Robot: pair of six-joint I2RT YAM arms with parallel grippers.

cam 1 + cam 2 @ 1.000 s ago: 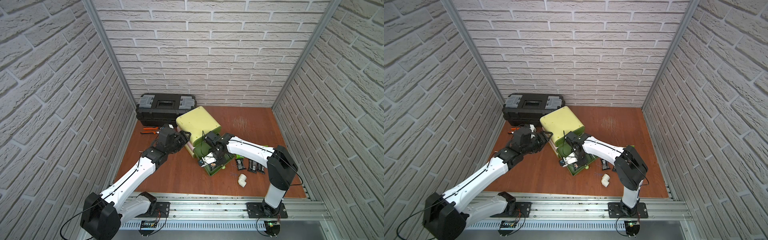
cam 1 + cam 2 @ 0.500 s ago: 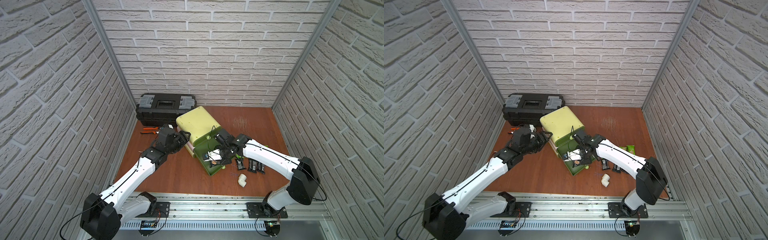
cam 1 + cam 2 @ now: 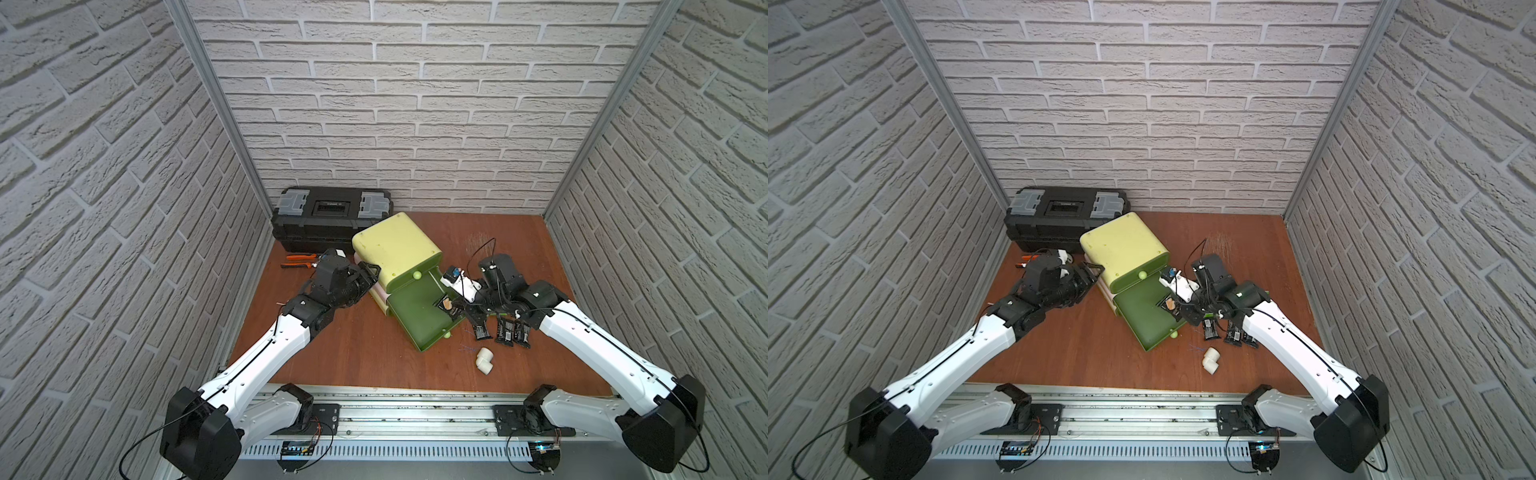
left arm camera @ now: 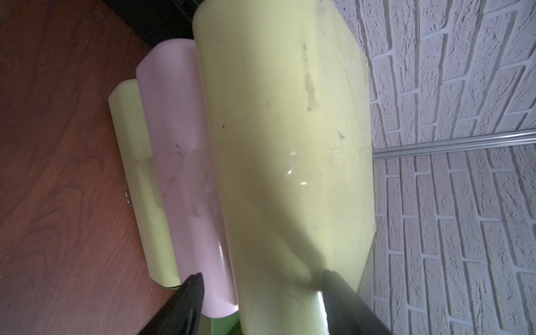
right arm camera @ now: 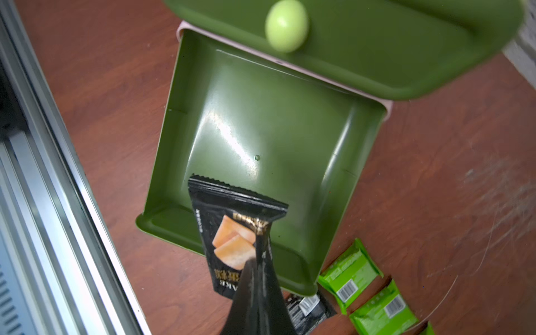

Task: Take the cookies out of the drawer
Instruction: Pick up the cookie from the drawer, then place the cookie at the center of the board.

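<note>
My right gripper moves outward past the drawer's rim and down to release next, since the bare tabletop beyond the green cookies lies outward and below it.
The dark green drawer (image 3: 415,320) (image 3: 1142,320) stands pulled out of the yellow-green cabinet (image 3: 395,245), and its floor (image 5: 261,130) is bare. My right gripper (image 3: 456,307) (image 3: 1181,309) (image 5: 256,261) is shut on a black cookie packet (image 5: 232,232) (image 3: 444,303), held over the drawer's right rim. Other cookies lie on the table right of the drawer: black packets (image 3: 505,330) (image 3: 1209,330) in both top views, green ones (image 5: 349,272) and a black one (image 5: 307,307) in the right wrist view. My left gripper (image 3: 370,270) (image 4: 261,275) is open, its fingers straddling the cabinet's left edge.
A black toolbox (image 3: 332,216) stands against the back wall, with orange-handled pliers (image 3: 299,259) in front of it. A white pipe elbow (image 3: 484,359) lies near the drawer's front corner. Brick walls close three sides, and a metal rail (image 3: 395,411) runs along the front.
My right arm has swung rightward from over the drawer's middle to its right rim, carrying the black packet up and out. The left arm has stayed at the cabinet.
</note>
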